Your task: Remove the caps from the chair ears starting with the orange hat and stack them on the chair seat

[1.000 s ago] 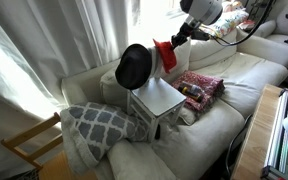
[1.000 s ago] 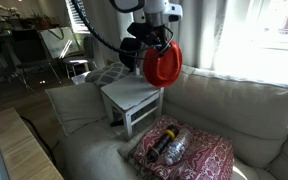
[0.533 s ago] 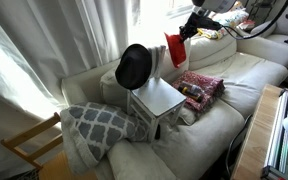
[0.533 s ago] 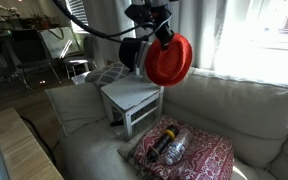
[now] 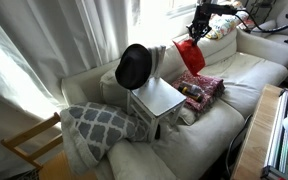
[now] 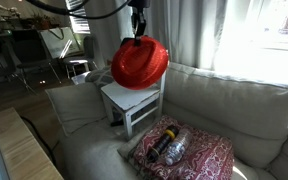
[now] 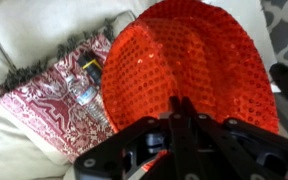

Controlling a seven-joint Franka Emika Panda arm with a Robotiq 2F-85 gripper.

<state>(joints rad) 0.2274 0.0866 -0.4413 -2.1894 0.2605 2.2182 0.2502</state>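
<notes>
The pale chair seat (image 5: 158, 97) is empty, so I should next move the orange hat (image 5: 191, 55) in my gripper across to the small white chair, lower it onto the seat and let go of it.
My gripper (image 5: 197, 30) is shut on the brim of the orange hat (image 5: 191, 55), which hangs in the air above the sofa, to the side of the small white chair. The hat also shows in an exterior view (image 6: 139, 63) and fills the wrist view (image 7: 189, 65), where the jaws (image 7: 180, 108) pinch its edge. The black hat (image 5: 134, 66) sits on one chair ear. The other chair ear (image 5: 162, 50) is bare. The chair seat (image 5: 160, 97) is pale and empty; it also shows in an exterior view (image 6: 129, 95).
The chair stands on a cream sofa (image 5: 234, 85). A red patterned cushion (image 5: 199, 88) with a bottle on it lies beside the chair, also in the wrist view (image 7: 59, 95). A grey lattice cushion (image 5: 96, 124) lies on the other side. A light-wood chair frame (image 5: 32, 140) stands off the sofa.
The orange hat has come off the chair ear. My gripper has carried it up and away from the chair, over the sofa.
</notes>
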